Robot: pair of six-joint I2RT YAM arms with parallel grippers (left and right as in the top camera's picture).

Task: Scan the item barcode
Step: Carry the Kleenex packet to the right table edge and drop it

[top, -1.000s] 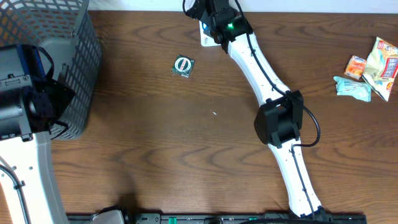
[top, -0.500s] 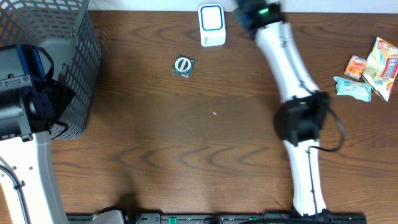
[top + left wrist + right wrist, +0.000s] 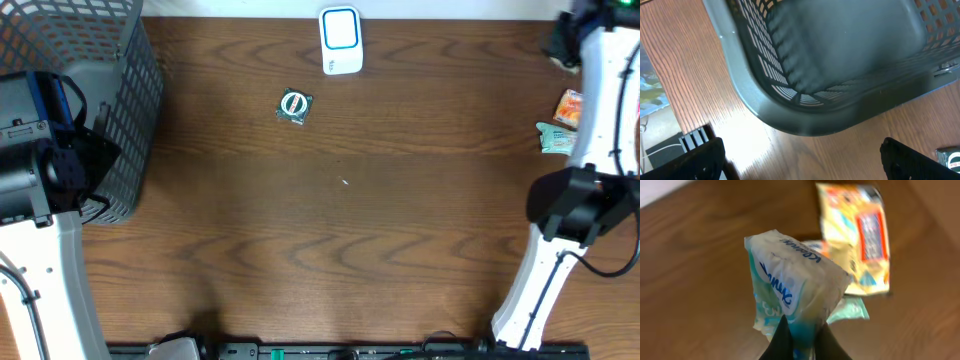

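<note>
I should move my right gripper down and to the right in the wrist view and let go of the tissue pack, because the yellow snack bag (image 3: 858, 240) lies there among packs.
My right gripper (image 3: 802, 330) is shut on a white and blue tissue pack (image 3: 795, 287), pinching its lower end so the pack stands up between the fingers. In the overhead view the right arm (image 3: 590, 120) reaches to the table's back right corner. The white barcode scanner with a blue frame (image 3: 340, 40) stands at the back middle, far to the left of that gripper. My left gripper (image 3: 805, 165) is open above bare wood beside the basket, with nothing between its fingers (image 3: 695, 160).
A grey mesh basket (image 3: 110, 110) fills the back left; its corner (image 3: 805, 120) lies just ahead of the left gripper. A small green packet (image 3: 295, 105) lies near the scanner. A yellow snack bag (image 3: 860, 235) and a teal packet (image 3: 855, 311) lie below the tissue pack.
The right arm has swung from the scanner at the back middle to the far right, carrying the tissue pack over the snack pile. The left arm has not moved.
</note>
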